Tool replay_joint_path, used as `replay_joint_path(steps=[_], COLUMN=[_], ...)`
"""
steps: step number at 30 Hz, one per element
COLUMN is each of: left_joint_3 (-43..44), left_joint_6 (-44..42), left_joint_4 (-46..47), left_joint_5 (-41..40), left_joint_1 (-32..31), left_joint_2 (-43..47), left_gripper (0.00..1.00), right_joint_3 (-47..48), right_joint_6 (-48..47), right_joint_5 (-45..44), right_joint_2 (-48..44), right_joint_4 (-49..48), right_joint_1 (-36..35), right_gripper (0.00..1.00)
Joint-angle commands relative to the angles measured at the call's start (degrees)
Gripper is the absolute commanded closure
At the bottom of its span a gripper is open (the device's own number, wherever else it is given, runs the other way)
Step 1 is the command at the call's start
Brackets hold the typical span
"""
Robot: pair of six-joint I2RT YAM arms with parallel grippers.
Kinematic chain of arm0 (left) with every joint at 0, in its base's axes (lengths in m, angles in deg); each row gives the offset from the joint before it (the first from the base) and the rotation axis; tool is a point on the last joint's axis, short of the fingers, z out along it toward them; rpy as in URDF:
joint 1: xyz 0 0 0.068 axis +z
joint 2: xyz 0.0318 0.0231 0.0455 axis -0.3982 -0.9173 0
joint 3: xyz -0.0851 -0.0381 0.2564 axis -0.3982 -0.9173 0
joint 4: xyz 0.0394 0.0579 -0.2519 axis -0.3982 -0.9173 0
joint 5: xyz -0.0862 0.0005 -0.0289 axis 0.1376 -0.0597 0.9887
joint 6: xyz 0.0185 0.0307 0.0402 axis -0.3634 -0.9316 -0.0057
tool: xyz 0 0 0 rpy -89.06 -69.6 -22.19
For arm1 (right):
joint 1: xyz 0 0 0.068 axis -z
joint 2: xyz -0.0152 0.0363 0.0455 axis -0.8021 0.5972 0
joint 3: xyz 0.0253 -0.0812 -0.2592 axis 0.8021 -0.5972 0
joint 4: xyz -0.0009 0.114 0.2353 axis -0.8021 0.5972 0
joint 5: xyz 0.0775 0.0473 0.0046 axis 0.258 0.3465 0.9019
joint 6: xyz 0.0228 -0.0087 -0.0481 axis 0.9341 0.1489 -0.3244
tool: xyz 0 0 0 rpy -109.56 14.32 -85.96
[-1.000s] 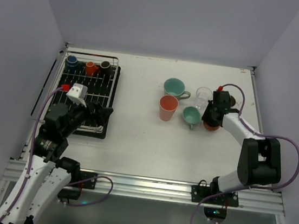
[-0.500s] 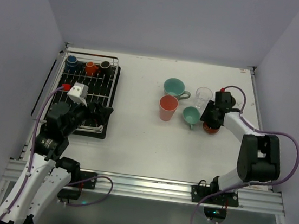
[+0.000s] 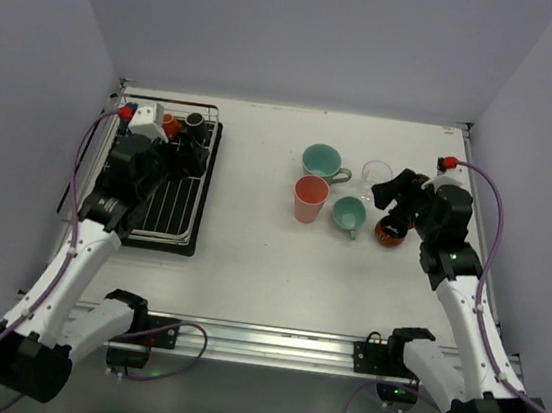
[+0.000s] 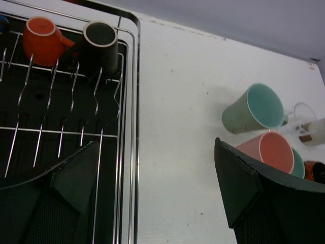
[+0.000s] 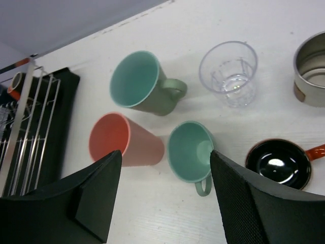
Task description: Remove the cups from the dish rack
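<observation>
The robot needs to move its left gripper outward next and lower it around the sides of the black cup (image 3: 195, 120) (image 4: 100, 38), because the cup is beyond the open fingertips at the far corner of the rack.
The dish rack (image 3: 167, 208) is a silver wire rack on a black tray at the left. An orange cup (image 4: 42, 33) and a black cup (image 4: 100, 38) sit at its far end. My left gripper (image 4: 158, 195) hangs open and empty above the rack's right rim, just short of the black cup (image 3: 195, 120). On the table to the right stand a large teal mug (image 5: 139, 81), a salmon tumbler (image 5: 121, 141), a small teal mug (image 5: 190, 150), a clear glass (image 5: 229, 71), a metal cup (image 5: 312, 68) and a brown cup (image 5: 278, 162). My right gripper (image 5: 166, 203) is open above them, holding nothing.
The rack's rim (image 4: 136, 101) runs under my left fingers. White walls close the table at the back and both sides. An aluminium rail (image 3: 259, 341) borders the near edge.
My right gripper has opened, let go of the brown cup and drawn back and up. My left arm has swung over the rack toward its far end.
</observation>
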Motion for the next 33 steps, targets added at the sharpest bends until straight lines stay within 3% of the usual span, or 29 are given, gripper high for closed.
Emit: replay_joint_path(steps=[1, 5, 7, 9, 14, 23, 33], left_joint_3=[6.6, 11.7, 13.6, 15.4, 21.8, 30.1, 33.6], left_joint_6=[2.6, 0.4, -0.8, -1.2, -4.9, -12.6, -13.5], left_joint_4=[6.8, 10.3, 13.2, 13.8, 14.4, 15.3, 15.1], left_joint_5=[-10.1, -12.8, -11.1, -9.7, -8.0, -5.3, -0.3], left_joint_1=[0.2, 1.8, 3.7, 5.5, 7.3, 8.2, 9.3], left_joint_2=[-8.5, -22.0, -25.6, -30.8, -39.9, -50.7, -57.2], left_gripper=[0.0, 0.02, 0.09, 0.17, 0.2, 0.22, 0.27], right_joint_3=[-5.1, -9.0, -10.1, -10.5, -11.8, -12.1, -11.7], right_joint_6=[1.9, 2.7, 2.6, 2.7, 3.0, 2.7, 2.4], right_joint_5=[5.8, 9.2, 10.2, 11.2, 14.3, 15.4, 15.0], right_joint_2=[-5.0, -12.7, -15.7, -16.8, -17.4, -15.3, -14.7], right_joint_4=[-3.3, -5.3, -5.3, -5.5, -7.3, -8.9, -8.8], right_joint_1=[-1.1, -1.5, -1.5, -1.7, -2.7, -4.8, -5.2], right_gripper=[0.28, 0.3, 0.3, 0.31, 0.32, 0.32, 0.32])
